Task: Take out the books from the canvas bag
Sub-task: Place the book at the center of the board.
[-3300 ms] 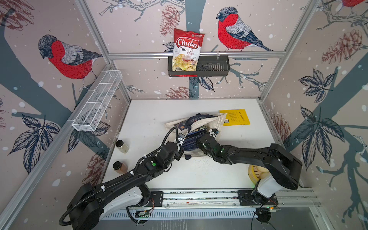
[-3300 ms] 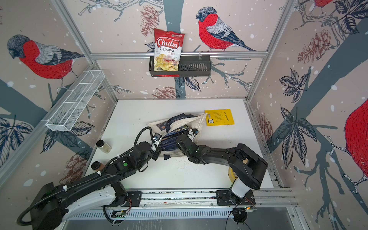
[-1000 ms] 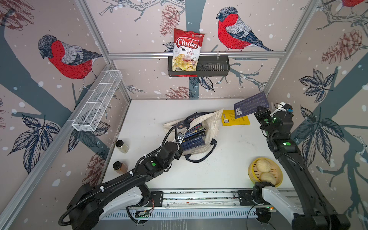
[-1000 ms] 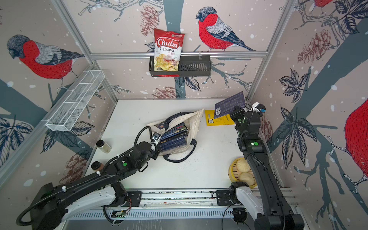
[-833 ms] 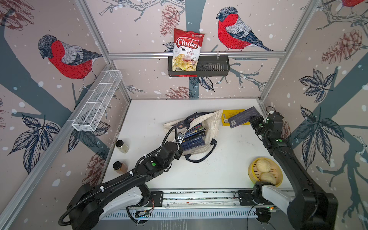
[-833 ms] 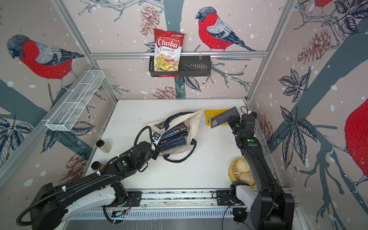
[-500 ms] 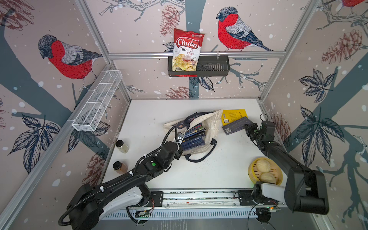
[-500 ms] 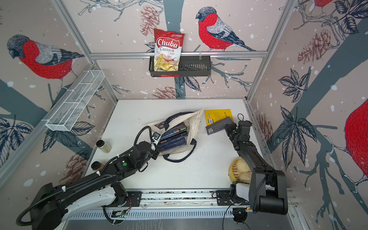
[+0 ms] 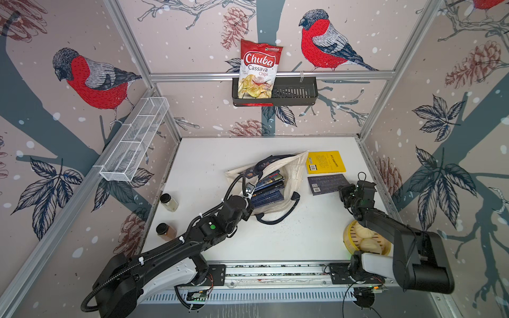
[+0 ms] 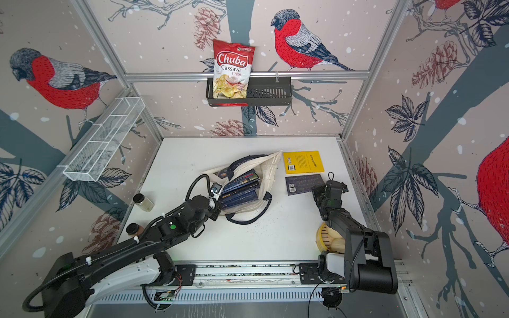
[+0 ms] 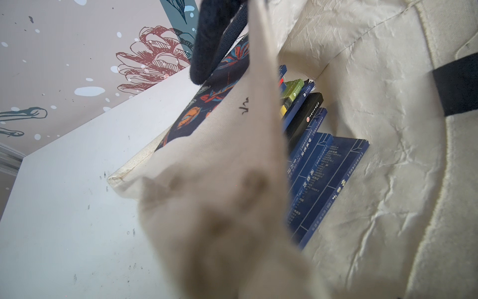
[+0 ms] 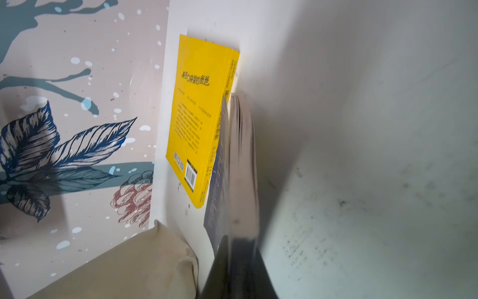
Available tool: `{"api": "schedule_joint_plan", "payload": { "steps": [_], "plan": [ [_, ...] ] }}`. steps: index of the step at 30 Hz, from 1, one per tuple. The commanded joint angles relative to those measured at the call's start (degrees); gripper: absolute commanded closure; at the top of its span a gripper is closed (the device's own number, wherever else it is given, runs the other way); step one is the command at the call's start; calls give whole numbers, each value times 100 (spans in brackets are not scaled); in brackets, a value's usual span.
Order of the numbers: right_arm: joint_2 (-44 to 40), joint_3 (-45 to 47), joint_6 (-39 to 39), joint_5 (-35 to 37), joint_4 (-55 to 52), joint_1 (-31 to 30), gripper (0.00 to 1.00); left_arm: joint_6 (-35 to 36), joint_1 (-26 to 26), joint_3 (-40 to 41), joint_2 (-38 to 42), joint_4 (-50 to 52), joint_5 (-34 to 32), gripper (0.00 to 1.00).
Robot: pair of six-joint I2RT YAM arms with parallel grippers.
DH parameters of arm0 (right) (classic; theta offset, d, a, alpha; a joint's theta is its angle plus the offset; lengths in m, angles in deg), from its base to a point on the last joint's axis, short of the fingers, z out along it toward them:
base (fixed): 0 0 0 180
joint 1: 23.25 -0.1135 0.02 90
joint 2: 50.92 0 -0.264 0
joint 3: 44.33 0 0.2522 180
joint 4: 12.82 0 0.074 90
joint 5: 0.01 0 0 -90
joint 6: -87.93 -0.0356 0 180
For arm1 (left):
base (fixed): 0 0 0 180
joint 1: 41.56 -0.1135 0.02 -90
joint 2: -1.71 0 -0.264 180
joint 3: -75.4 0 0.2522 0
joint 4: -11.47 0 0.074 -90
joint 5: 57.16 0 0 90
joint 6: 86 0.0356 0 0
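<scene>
The navy book goes down onto the tabletop in front of the yellow book (image 9: 326, 162) next, where my right gripper releases it, since that spot lies clear of the bag.
The cream canvas bag (image 9: 293, 172) (image 10: 271, 165) lies open in the middle of the table, with several dark navy books (image 9: 268, 188) (image 10: 239, 190) stacked inside. My left gripper (image 9: 249, 196) is shut on the bag's near rim and holds the mouth up. In the left wrist view the cloth (image 11: 219, 207) covers the jaws, and the books (image 11: 318, 168) show past it. A yellow book (image 9: 326, 162) (image 12: 199, 116) lies at the back right. Just in front of it is a navy book (image 9: 326, 184) (image 10: 303, 184) (image 12: 232, 168), low at the table. My right gripper (image 9: 343, 190) (image 12: 235, 259) is shut on its right edge.
Two spice jars (image 9: 169, 202) (image 9: 165, 231) stand by the left wall. A bamboo steamer with buns (image 9: 363, 242) sits at the front right, under my right arm. A chips bag (image 9: 257, 68) stands in a black basket (image 9: 294, 90) on the back wall. A white wire shelf (image 9: 137, 137) hangs left.
My right arm carried the navy book out of the bag, then swung it down and toward the front, to the table by the yellow book. The left arm has not moved.
</scene>
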Motion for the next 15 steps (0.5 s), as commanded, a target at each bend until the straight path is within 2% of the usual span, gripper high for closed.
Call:
{"api": "schedule_joint_plan", "payload": {
  "steps": [1,4,7,10,15],
  "plan": [
    [-176,104,-319,865,-271,-13,100,-16,0,-59,-21,-155,-70,100],
    [-24,240,-408,643,278,-19,97,-11,5,-75,-39,-149,-55,100],
    [614,-191,-124,233,61,-90,97,-16,-1,-74,-39,-146,-67,100],
    [979,-264,-105,-121,287,-51,98,-25,0,-75,-13,-128,-98,100],
    [1005,-511,153,149,-209,-62,99,-16,4,-57,1,-129,-105,100]
  ]
}}
